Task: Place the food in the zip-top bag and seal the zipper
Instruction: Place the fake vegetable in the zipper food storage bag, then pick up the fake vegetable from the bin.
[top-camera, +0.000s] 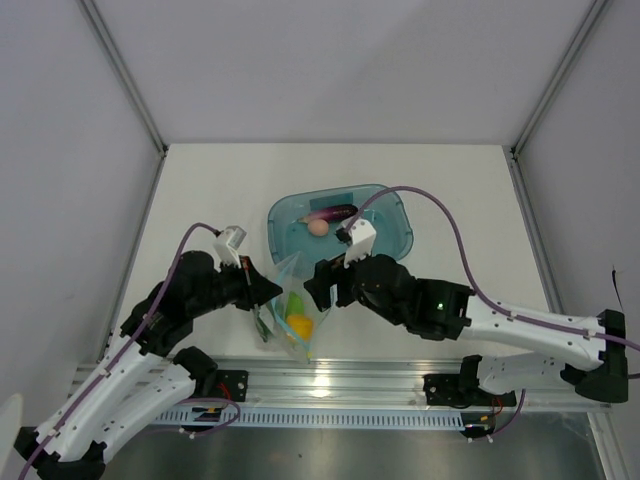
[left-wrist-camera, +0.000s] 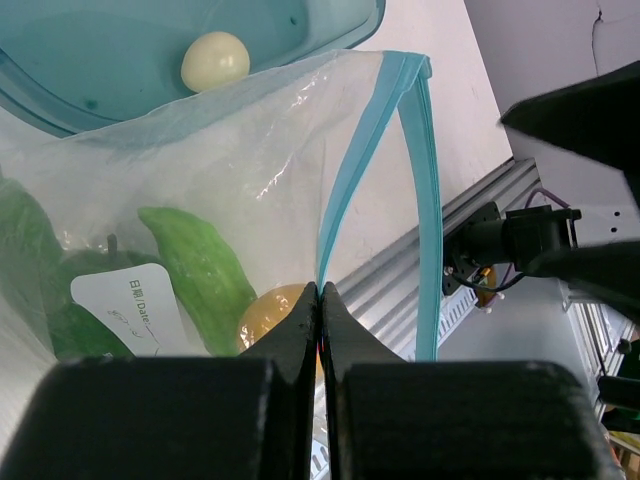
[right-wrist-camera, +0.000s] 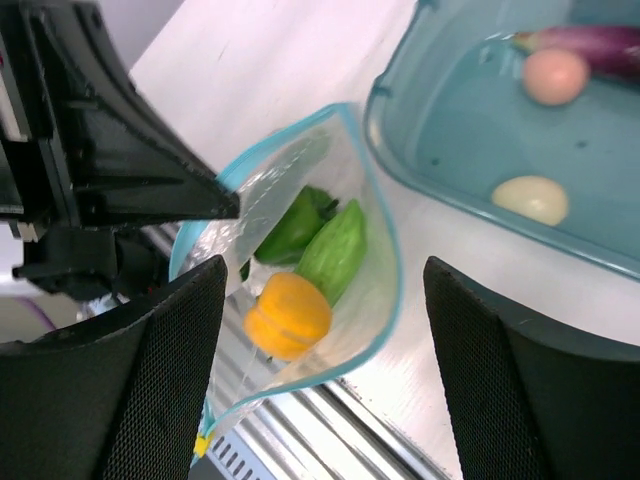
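The robot's right gripper needs to move outward and down around the cream egg (right-wrist-camera: 530, 198) next, because this food is still in the tray.
The clear zip-top bag (top-camera: 292, 318) hangs with its mouth open near the table's front edge. My left gripper (left-wrist-camera: 322, 288) is shut on one side of the teal zipper (left-wrist-camera: 355, 170) and holds it up. The other zipper side bows away. Inside the bag lie an orange-yellow ball (right-wrist-camera: 288, 315), a dark green long vegetable (right-wrist-camera: 335, 250) and a bright green chunk (right-wrist-camera: 293, 225). My right gripper (right-wrist-camera: 325, 290) hovers open over the bag's mouth, with nothing in it. A purple eggplant (right-wrist-camera: 590, 45), a pink ball (right-wrist-camera: 556, 76) and a cream egg (right-wrist-camera: 530, 198) lie in the tray.
The teal tray (top-camera: 390, 235) sits just behind the bag. An aluminium rail (top-camera: 380, 375) runs along the table's near edge under the bag. A white date label (left-wrist-camera: 135, 300) is on the bag's side. Enclosure walls stand left, right and behind.
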